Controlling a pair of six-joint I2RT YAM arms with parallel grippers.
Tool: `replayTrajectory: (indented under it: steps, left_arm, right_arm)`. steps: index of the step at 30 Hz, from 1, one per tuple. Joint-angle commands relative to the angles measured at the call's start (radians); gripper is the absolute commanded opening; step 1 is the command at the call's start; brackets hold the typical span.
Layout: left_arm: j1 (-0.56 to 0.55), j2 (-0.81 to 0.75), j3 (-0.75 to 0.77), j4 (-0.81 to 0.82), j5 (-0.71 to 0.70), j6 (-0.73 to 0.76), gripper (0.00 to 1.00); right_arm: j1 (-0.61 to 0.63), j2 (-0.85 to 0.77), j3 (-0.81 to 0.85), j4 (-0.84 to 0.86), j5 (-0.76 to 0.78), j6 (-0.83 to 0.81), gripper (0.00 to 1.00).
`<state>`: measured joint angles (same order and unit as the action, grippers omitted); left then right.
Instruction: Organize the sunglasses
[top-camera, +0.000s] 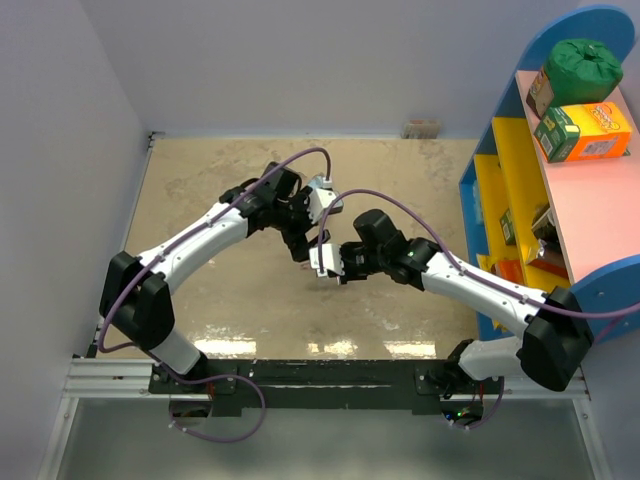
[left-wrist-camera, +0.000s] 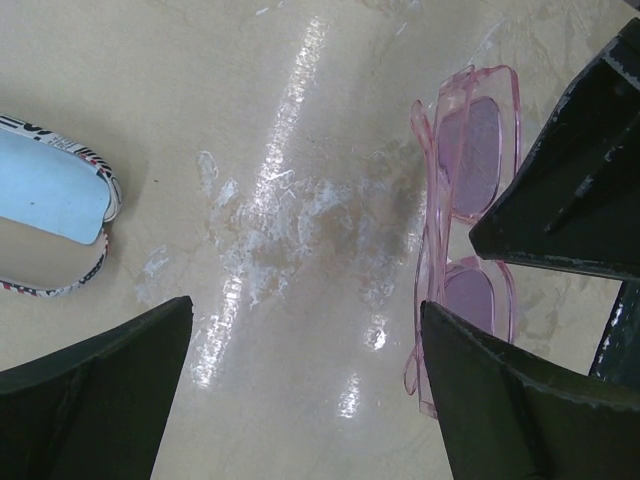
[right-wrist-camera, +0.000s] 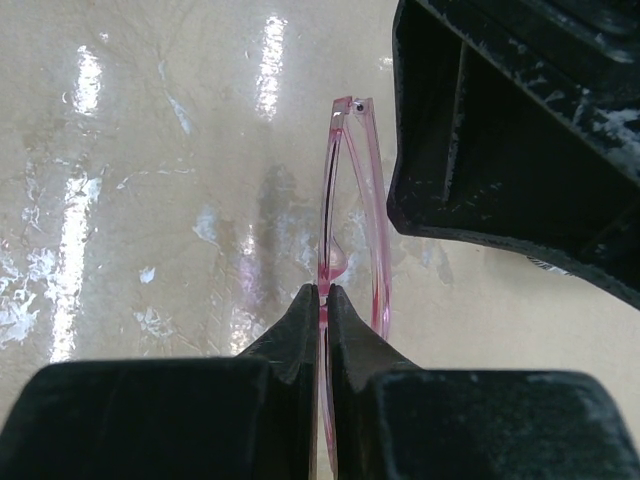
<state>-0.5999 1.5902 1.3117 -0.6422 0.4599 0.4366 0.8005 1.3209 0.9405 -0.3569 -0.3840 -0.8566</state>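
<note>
The right gripper draws back next, lowers the pink sunglasses to the bare tabletop by its near edge (top-camera: 322, 309) and releases them there, since that spot is empty.
The pink translucent sunglasses (left-wrist-camera: 470, 140) sit folded at mid-table, held on edge in the right wrist view (right-wrist-camera: 378, 230). My right gripper (right-wrist-camera: 325, 295) is shut on their thin frame near the bridge, and its dark finger (left-wrist-camera: 570, 180) shows over them in the left wrist view. My left gripper (left-wrist-camera: 305, 390) hovers open just beside them. Bare table lies between its fingers, and its right finger (left-wrist-camera: 520, 400) is next to the frame's near end. In the top view both grippers, left (top-camera: 303, 248) and right (top-camera: 322, 262), meet at the table's centre and hide the glasses.
An open flag-print case (left-wrist-camera: 100, 175) with a light blue cloth (left-wrist-camera: 45, 185) in it lies behind the glasses. A blue-and-yellow shelf (top-camera: 500, 180) stands at the right with a green bag (top-camera: 585, 62) and an orange-green box (top-camera: 585, 132) on top.
</note>
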Motion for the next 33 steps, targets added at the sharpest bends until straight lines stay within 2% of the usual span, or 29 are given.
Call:
replayTrajectory:
  steps: [1,18,28,33]
  left_arm:
    - [0.017,-0.05,0.041,0.012,-0.032,-0.021,1.0]
    - [0.235,-0.236,-0.066,0.124,-0.041,-0.065,1.0]
    - [0.287,-0.265,-0.048,0.066,0.035,-0.021,1.0]
    - [0.287,-0.249,-0.054,0.059,0.048,-0.015,1.0]
  right_arm:
    - [-0.001,-0.048,0.004,0.044,0.008,-0.005,0.0]
    - [-0.001,-0.014,0.024,-0.014,-0.009,-0.021,0.0]
    - [-0.001,0.017,0.044,-0.071,-0.045,-0.05,0.0]
    - [-0.001,0.082,0.084,-0.171,-0.099,-0.087,0.0]
